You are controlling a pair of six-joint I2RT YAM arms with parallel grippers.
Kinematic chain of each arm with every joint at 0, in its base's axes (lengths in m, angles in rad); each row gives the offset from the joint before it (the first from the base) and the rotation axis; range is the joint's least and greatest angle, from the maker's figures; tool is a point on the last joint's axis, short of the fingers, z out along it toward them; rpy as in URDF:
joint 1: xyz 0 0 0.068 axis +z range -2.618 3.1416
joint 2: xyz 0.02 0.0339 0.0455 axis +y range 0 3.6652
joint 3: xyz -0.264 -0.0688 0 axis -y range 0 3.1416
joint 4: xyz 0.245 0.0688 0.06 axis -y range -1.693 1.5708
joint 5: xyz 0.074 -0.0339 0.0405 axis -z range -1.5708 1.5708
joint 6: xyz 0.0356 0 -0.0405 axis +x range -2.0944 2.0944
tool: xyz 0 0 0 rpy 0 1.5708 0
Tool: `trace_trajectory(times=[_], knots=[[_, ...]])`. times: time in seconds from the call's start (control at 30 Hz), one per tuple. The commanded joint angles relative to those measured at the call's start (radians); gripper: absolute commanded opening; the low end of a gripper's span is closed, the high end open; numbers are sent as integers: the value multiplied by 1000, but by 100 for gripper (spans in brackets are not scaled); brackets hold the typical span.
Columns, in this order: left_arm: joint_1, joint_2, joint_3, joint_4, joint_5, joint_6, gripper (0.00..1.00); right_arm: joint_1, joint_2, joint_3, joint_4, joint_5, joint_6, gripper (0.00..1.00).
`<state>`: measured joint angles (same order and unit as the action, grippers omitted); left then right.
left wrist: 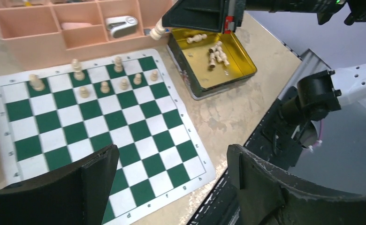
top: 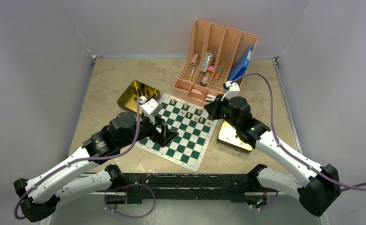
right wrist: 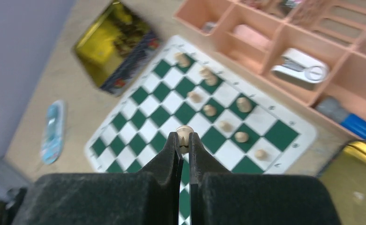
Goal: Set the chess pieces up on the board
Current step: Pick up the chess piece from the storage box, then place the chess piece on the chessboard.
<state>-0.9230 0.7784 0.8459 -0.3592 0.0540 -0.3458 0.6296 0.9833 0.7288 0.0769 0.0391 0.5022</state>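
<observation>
The robot's right gripper is still short of the empty white far-row square [top: 205, 113] [right wrist: 264, 120] beside the green corner, so next it will go outward and down and release the tan piece there.
The green and white board [top: 191, 141] lies in the middle of the table, with several pale tan chess pieces [top: 184, 113] standing on its two far rows. They also show in the left wrist view [left wrist: 105, 86] and the right wrist view [right wrist: 210, 110]. My right gripper [right wrist: 183, 141] is shut on a tan piece [right wrist: 185, 132] and holds it above the board's far right part; the held piece also shows in the left wrist view [left wrist: 158, 31]. My left gripper [left wrist: 171, 161] is open and empty, above the board's near part [left wrist: 125, 140].
A gold tin [left wrist: 237, 70] right of the board holds several loose tan pieces [left wrist: 217, 53]. A second gold tin [top: 135, 95] with dark pieces lies at the board's far left. A pink desk organizer [top: 216, 61] stands behind the board. A small blue object [right wrist: 52, 131] lies on the table's left.
</observation>
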Motion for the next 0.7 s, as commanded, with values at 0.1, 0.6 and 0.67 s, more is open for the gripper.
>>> trace_trajectory(times=[0.1,0.6,0.67], knots=[[1,-207,-23,-50,-127,76,89,2,195,142,-95,366,-15,0],[1,-224,-25,-157,-167,76,98,3,571,250,-53,353,-27,0],[1,-217,-17,-169,-174,81,99,2,594,258,-49,366,-24,0]])
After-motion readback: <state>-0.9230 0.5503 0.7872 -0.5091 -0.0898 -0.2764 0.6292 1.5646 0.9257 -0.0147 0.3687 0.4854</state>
